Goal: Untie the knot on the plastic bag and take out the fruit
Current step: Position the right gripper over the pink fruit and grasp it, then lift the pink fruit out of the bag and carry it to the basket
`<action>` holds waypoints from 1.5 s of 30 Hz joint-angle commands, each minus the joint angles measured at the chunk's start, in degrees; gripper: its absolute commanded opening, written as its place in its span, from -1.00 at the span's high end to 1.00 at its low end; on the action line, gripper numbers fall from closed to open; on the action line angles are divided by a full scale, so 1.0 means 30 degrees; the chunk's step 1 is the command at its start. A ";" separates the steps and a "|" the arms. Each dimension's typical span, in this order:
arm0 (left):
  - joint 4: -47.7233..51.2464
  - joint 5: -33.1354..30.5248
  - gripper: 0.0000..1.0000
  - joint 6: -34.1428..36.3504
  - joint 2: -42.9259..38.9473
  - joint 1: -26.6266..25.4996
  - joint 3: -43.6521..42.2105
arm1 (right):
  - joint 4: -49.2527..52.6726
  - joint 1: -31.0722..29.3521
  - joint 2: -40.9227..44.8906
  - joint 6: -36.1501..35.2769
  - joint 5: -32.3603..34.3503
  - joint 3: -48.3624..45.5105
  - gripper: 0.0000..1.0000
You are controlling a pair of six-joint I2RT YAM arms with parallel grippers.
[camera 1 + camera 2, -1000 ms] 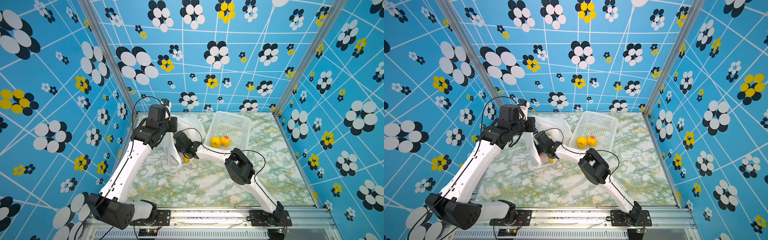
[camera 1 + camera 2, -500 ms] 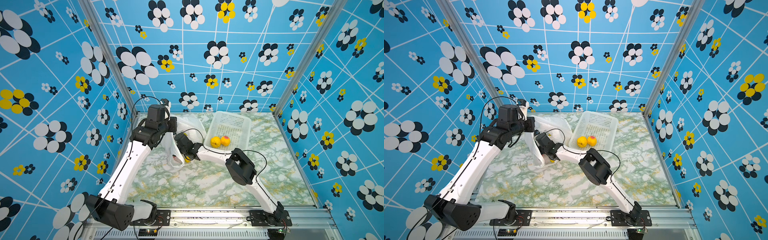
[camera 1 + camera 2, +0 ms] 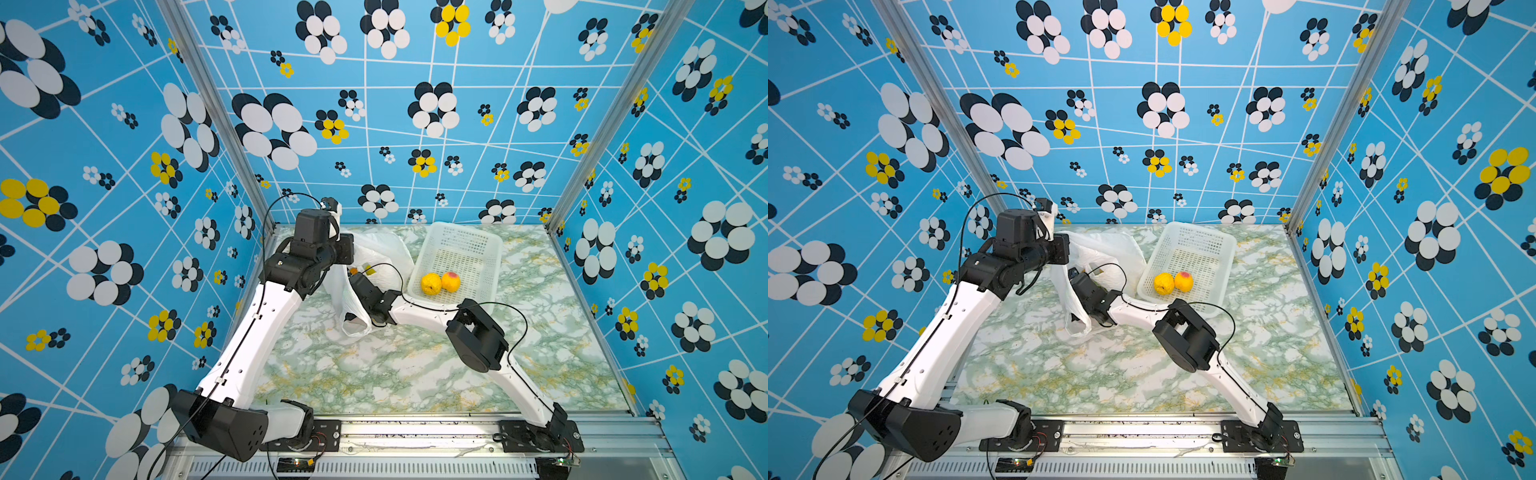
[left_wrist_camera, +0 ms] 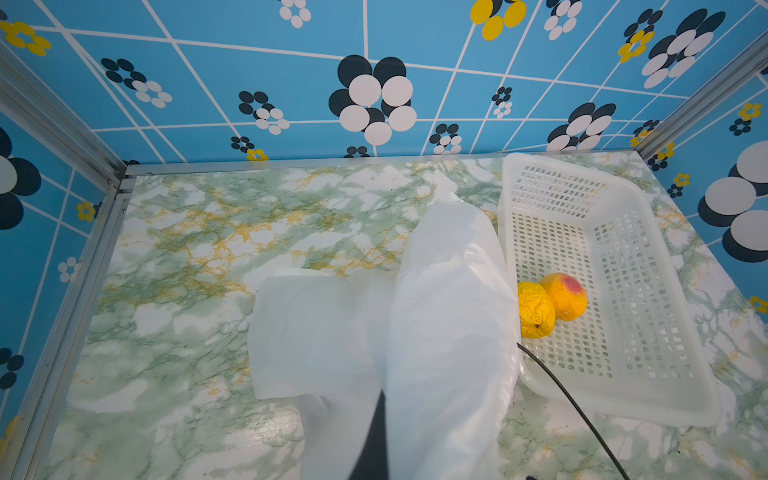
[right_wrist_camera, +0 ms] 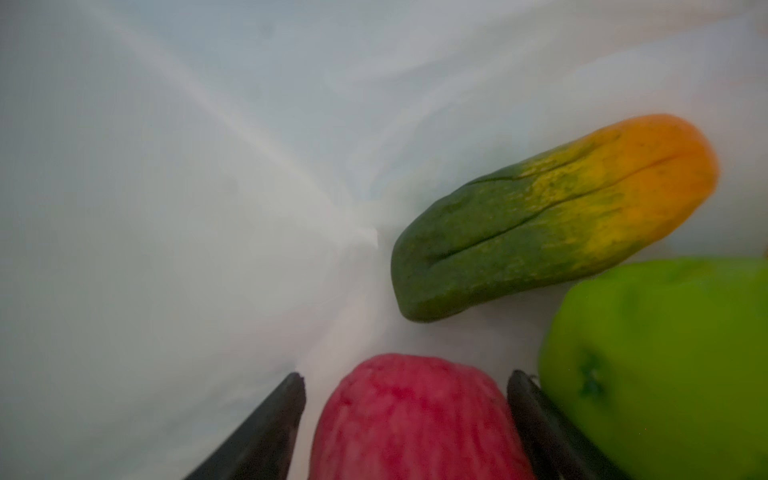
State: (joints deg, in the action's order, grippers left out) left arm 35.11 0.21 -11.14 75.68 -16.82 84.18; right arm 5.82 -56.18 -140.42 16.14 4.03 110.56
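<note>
I will next keep my right gripper in the bag and close both open fingers on the sides of the pink-red bumpy fruit [image 5: 415, 419], because the fruit lies between them.
The white plastic bag [image 3: 384, 251] [image 3: 1106, 249] lies at the back of the table, left of the basket. My left gripper [image 4: 374, 446] is shut on a fold of the bag [image 4: 449, 299] and holds it up. My right gripper [image 5: 407, 376] reaches inside the bag, open, its fingers [image 5: 270, 424] astride a pink-red bumpy fruit [image 5: 415, 419] with a gap on one side. Beside it lie a long green-to-orange fruit [image 5: 552, 216] and a green apple [image 5: 665, 365]. In both top views only the right gripper's black body [image 3: 365, 286] shows at the bag's mouth. The knot is out of view.
A white perforated basket [image 3: 490, 266] [image 4: 648, 266] stands right of the bag and holds a yellow-orange fruit [image 3: 431, 284] and a red-blushed peach [image 3: 451, 281]. The right arm's elbow [image 3: 478, 332] sits in front of the basket. Blue patterned walls close three sides.
The right wrist has shifted slightly at the bag's mouth. The left gripper keeps the bag lifted in about the same place.
</note>
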 commanded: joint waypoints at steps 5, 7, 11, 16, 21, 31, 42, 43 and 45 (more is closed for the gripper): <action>-0.0513 -0.0033 1.00 -0.0038 -0.0613 0.0158 0.0035 | 0.1002 0.0212 -0.0838 0.0595 -0.0038 0.0479 -0.42; -0.0470 0.0004 1.00 -0.0021 -0.0629 0.0167 0.0064 | 0.0498 0.0211 -0.0282 0.0554 -0.0054 -0.0172 -0.31; -0.0601 -0.0325 1.00 -0.0009 -0.0648 0.0193 -0.0111 | -0.0185 0.0212 0.0788 0.0481 -0.0252 -0.1316 -0.16; -0.0398 -0.0146 1.00 -0.0097 -0.0253 0.0190 0.0082 | -0.0306 0.0304 0.1734 0.0401 -0.0520 -0.2084 -0.06; -0.0425 -0.0399 1.00 -0.0060 -0.0252 0.0161 0.0008 | -0.1845 0.0322 0.4047 0.0421 -0.1133 -0.4584 -0.03; -0.0013 -0.0527 1.00 -0.0155 0.0405 0.0162 0.0333 | -0.3737 0.0417 0.7875 0.0292 -0.1081 -0.8571 0.00; 0.0108 -0.0640 1.00 -0.0184 0.0409 0.0149 0.0388 | -0.6926 0.1387 1.4444 -0.0150 -0.0158 -1.4930 0.03; 0.0103 -0.0626 1.00 -0.0181 0.0430 0.0137 0.0412 | -0.7489 0.1455 1.5223 -0.0327 -0.0051 -1.5681 0.03; 0.0153 -0.0615 1.00 -0.0155 0.0502 0.0146 0.0483 | -0.8607 0.1665 1.6571 -0.0598 0.0176 -1.7118 0.03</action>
State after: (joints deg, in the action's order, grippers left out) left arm 35.38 -0.86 -11.33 77.19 -16.82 84.14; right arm -12.86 -51.64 -95.72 16.25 2.79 62.70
